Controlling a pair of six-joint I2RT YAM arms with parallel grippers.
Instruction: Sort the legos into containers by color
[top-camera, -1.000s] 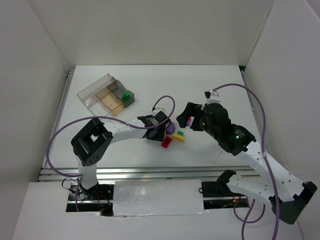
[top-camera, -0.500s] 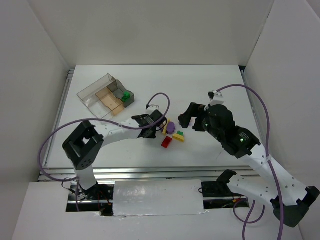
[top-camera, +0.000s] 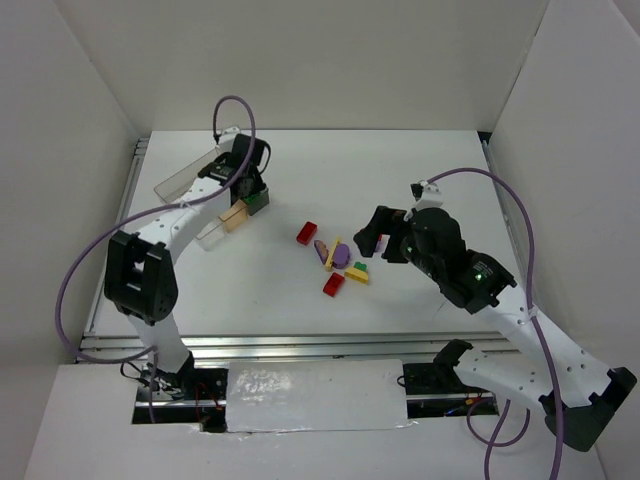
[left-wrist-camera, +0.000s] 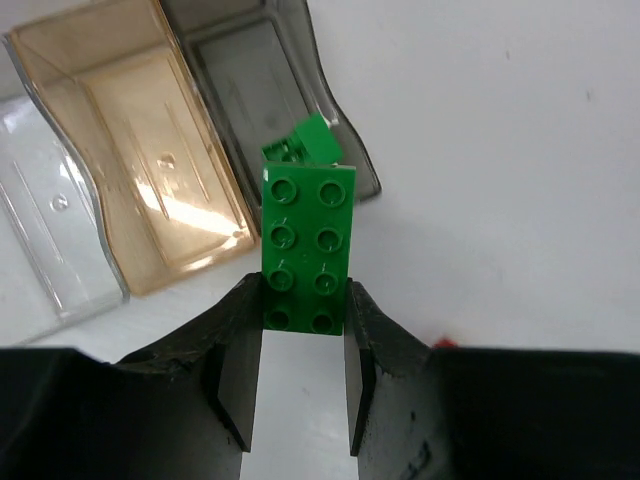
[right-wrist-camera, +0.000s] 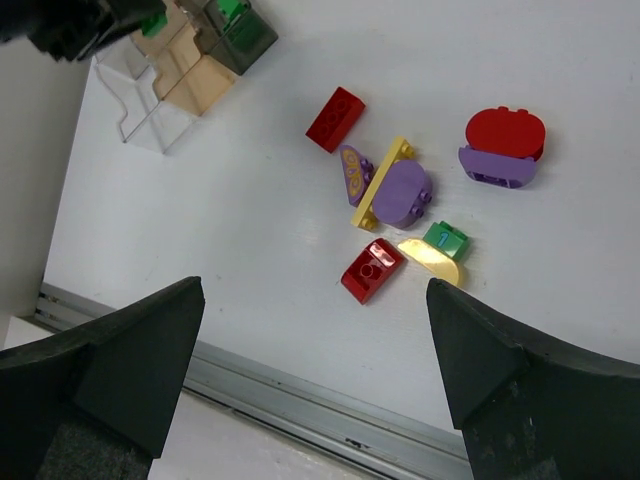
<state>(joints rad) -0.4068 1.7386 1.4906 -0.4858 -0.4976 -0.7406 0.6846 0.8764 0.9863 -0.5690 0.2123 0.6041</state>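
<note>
My right gripper lowers, open, onto the small green block (top-camera: 361, 266) (right-wrist-camera: 447, 239) by the yellow half-round next, since it lies at the pile's edge, clear of purple legos.
My left gripper (left-wrist-camera: 305, 296) is shut on a green two-by-four lego (left-wrist-camera: 306, 245) and holds it over the near edge of the tray's smoky grey compartment (left-wrist-camera: 240, 90), where another green lego (left-wrist-camera: 305, 140) lies. The tan compartment (left-wrist-camera: 130, 150) and the clear compartment (left-wrist-camera: 40, 250) hold nothing. In the top view this gripper (top-camera: 252, 190) is at the tray (top-camera: 185, 178). My right gripper (right-wrist-camera: 315, 370) is open and empty, above and right of the lego pile (top-camera: 338, 253). The pile has red (right-wrist-camera: 335, 118), purple (right-wrist-camera: 400, 193), yellow (right-wrist-camera: 380, 183) and green (right-wrist-camera: 445, 240) pieces.
A red curved lego (right-wrist-camera: 371, 270) and a yellow half-round (right-wrist-camera: 428, 256) lie nearest the table's front rail (right-wrist-camera: 300, 420). A red piece on a purple one (right-wrist-camera: 503, 135) lies apart at the right. White walls enclose the table.
My left arm has swung from the lego pile back and left to the tray, carrying the green lego. A red brick it covered now shows. The right arm has barely moved.
</note>
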